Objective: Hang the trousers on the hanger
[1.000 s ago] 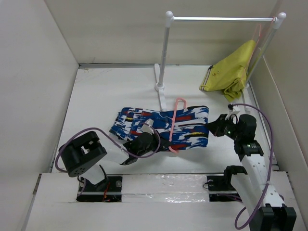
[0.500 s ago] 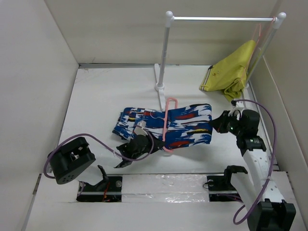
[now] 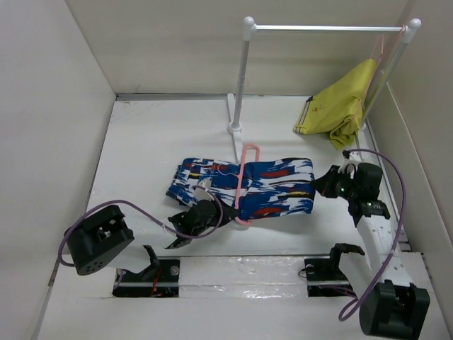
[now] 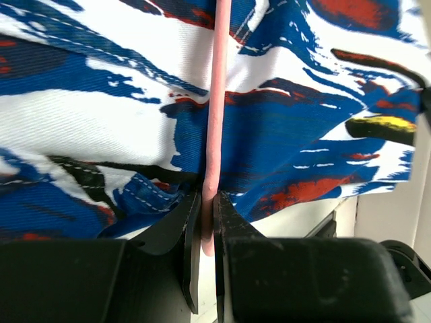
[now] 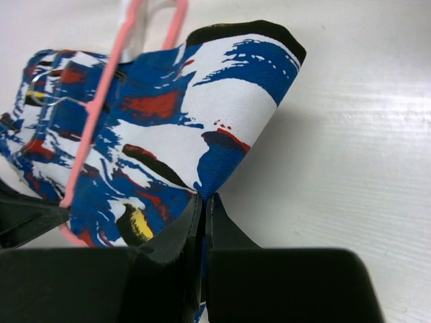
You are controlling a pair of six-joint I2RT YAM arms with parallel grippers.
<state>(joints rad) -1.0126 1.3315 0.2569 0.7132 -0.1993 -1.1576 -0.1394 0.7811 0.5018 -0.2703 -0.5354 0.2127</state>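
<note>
I need to lower the trousers' edge onto the tabletop and release the fabric. My right gripper holds that edge slightly raised, and the tabletop is just below the gripper.
The blue splashed trousers (image 3: 276,185) lie folded across the table's middle. They also show in the left wrist view (image 4: 289,134) and the right wrist view (image 5: 175,128). The pink hanger (image 3: 243,180) lies across them, its bar over the fabric (image 4: 217,101), its far end near the rack post (image 5: 101,101). My left gripper (image 3: 218,217) is shut on the hanger's near end (image 4: 207,222). My right gripper (image 3: 320,185) is shut on the trousers' right edge (image 5: 204,202) and holds it slightly raised.
A white clothes rack (image 3: 241,78) stands at the back with its rail running right. A yellow-green garment (image 3: 338,106) hangs from a second pink hanger at the rail's right end. White walls close in the left, back and right.
The left arm's base link swung left while its gripper drew the hanger's near end slightly left. The trousers shifted a little right and the hanger slid left over them. The right gripper barely moved.
</note>
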